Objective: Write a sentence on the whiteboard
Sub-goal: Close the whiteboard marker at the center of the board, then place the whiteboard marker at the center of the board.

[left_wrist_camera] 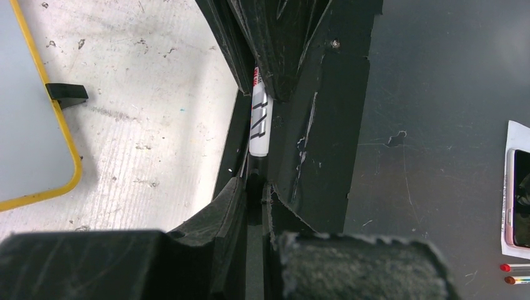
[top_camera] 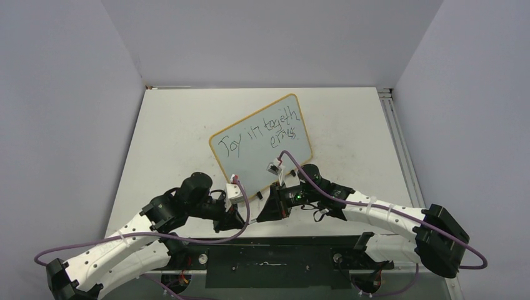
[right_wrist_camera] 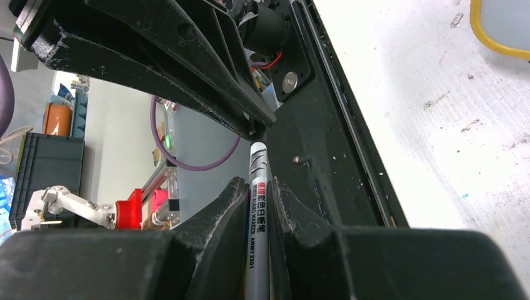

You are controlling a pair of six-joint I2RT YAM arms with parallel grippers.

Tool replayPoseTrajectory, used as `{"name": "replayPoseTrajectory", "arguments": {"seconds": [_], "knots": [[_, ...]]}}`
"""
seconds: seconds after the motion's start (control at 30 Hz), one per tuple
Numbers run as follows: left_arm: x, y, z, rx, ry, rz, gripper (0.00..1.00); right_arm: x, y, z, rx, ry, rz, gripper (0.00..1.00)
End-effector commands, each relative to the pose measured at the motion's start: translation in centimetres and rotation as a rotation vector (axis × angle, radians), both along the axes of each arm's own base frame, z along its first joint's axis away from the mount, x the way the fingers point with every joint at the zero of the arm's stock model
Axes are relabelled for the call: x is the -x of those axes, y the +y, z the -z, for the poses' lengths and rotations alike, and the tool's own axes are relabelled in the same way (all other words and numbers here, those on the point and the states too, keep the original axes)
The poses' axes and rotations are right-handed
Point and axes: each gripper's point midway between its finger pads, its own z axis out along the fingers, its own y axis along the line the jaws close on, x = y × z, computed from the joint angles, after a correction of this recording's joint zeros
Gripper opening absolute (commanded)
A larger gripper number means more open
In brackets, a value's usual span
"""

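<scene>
The sentence (top_camera: 267,133) is written. My right gripper will move outward, to the right in the top view, and down to let go of the marker on the scuffed tabletop.
The whiteboard (top_camera: 250,165) leans at the table's middle, yellow-framed. On it is the sentence (top_camera: 267,133), black handwriting in two lines. Both grippers meet in the air above the table's near edge, in front of the board. My right gripper (right_wrist_camera: 257,187) is shut on a grey-white whiteboard marker (right_wrist_camera: 256,212). The marker (left_wrist_camera: 259,119) runs straight across to my left gripper (left_wrist_camera: 253,187), which is shut on its dark cap end. In the overhead view the left gripper (top_camera: 237,215) and right gripper (top_camera: 272,209) face each other tip to tip. A board corner (left_wrist_camera: 25,112) lies left of the left fingers.
One black clip foot (left_wrist_camera: 65,92) of the board rests on the scuffed white tabletop (left_wrist_camera: 156,125). A black strip (left_wrist_camera: 437,94) borders the table's near edge. Grey walls enclose three sides, with a metal rail (top_camera: 395,137) along the right. A phone on paper (left_wrist_camera: 519,194) lies below.
</scene>
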Motion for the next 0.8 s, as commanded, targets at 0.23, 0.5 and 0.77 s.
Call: {"name": "replayPoseTrajectory", "arguments": {"seconds": [0.23,0.5,0.77], "knots": [[-4.1,-4.5,-10.9,0.398,-0.305,-0.016,0.00,2.4,1.6,-0.8,-0.079,-0.025,-0.086,0.05],[-4.2,-4.9,-10.0,0.364,-0.279,0.001,0.00,2.1,1.5,-1.4,-0.076,-0.049,-0.063,0.05],[-7.7,-2.5,-8.4,0.219,-0.306,-0.185,0.57,-5.2,-4.9,-0.5,0.187,-0.173,0.226,0.05]]}}
